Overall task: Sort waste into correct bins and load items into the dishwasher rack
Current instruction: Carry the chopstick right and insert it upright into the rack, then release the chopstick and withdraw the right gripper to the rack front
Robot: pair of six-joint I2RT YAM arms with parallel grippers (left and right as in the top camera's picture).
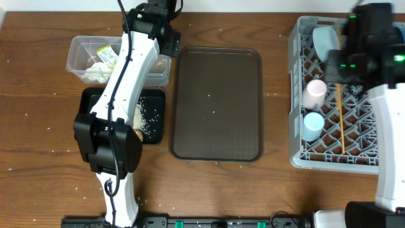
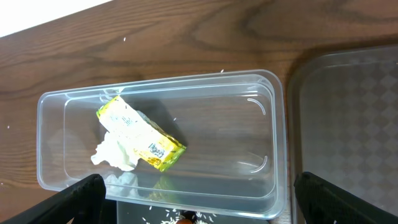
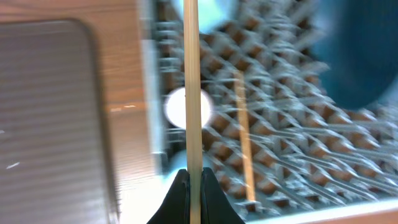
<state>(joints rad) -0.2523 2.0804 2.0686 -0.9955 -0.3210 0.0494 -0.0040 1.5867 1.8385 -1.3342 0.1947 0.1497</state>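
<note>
I will lower the wooden chopstick with my right gripper next to the spot close beside the second chopstick, because the grey rack's lattice (image 1: 349,120) (image 3: 261,132) is free of dishes there.
My left gripper (image 2: 199,211) is open and empty over the clear tub (image 2: 273,124), which holds the yellow-green wrapper (image 2: 143,135) and white tissue (image 2: 115,154). The tub also shows in the overhead view (image 1: 79,54). The black tray (image 1: 155,95) beside it holds loose rice (image 1: 147,117). My right gripper (image 3: 194,177) is shut on a wooden chopstick (image 3: 191,74) above the grey rack (image 1: 295,95). A second chopstick (image 3: 244,137) lies on the rack's lattice. The rack holds a pink cup (image 1: 314,93), a light-blue cup (image 1: 312,125), a light-blue bowl (image 1: 326,39) and a blurred blue dish (image 3: 367,56).
The dark brown serving tray (image 1: 215,104) lies between the bins and the rack, with a few rice grains on it. Scattered rice grains dot the wooden table (image 1: 38,126). My left arm stretches over the black tray and the tub.
</note>
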